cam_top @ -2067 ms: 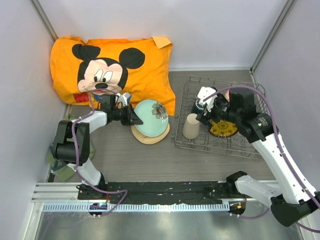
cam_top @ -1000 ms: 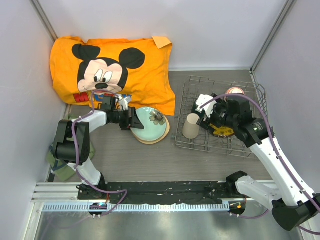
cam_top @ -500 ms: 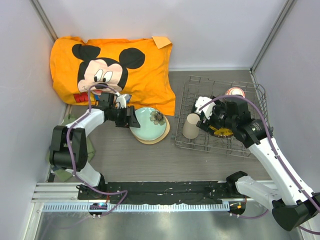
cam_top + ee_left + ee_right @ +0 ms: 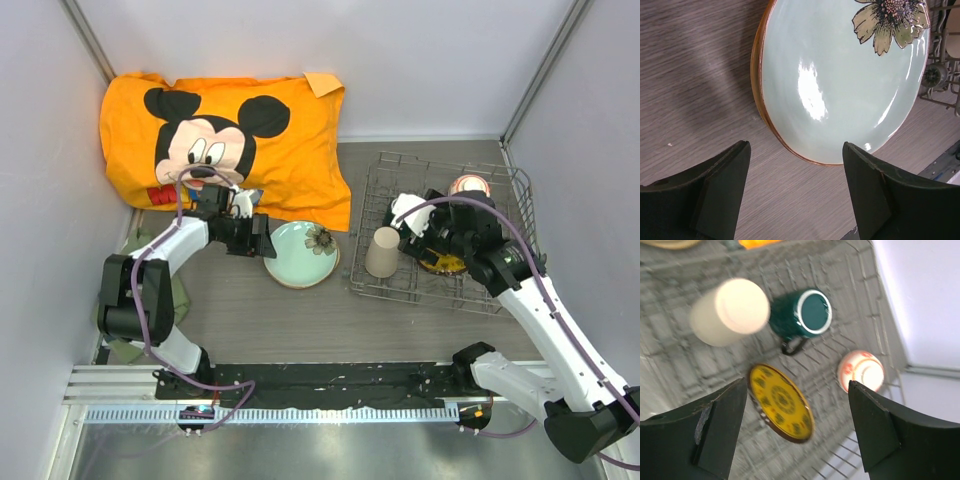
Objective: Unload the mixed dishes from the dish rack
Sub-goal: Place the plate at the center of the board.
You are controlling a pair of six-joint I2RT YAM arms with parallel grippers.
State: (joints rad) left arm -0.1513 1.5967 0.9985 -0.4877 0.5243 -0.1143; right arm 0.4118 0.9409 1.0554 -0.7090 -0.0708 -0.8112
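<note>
The yellow plate's rim away from the beige cup (image 4: 382,251) gets my right gripper next, lowered to the right in the top view, since that end of the plate stands clear.
A pale-green plate with a painted flower and brown rim (image 4: 302,254) (image 4: 840,80) lies flat on a round wooden board. My left gripper (image 4: 264,240) (image 4: 796,147) is open just left of it, touching nothing. The grey wire dish rack (image 4: 500,290) (image 4: 680,365) holds a beige cup (image 4: 382,251) (image 4: 730,312), a dark teal mug (image 4: 802,315), a yellow plate with a brown rim (image 4: 446,265) (image 4: 782,402) leaning in the tines, and a small red-orange patterned bowl (image 4: 468,185) (image 4: 861,371). My right gripper (image 4: 432,244) (image 4: 797,385) hangs open above the yellow plate, empty.
A big orange Mickey Mouse pillow (image 4: 225,140) lies at the back left, its corner close to the flowered plate. A green cloth (image 4: 125,335) lies by the left arm's base. Grey walls close in the left, back and right sides.
The left gripper set the flowered plate down flat, opened and drew back to the left. The right gripper shifted slightly over the rack, staying open.
</note>
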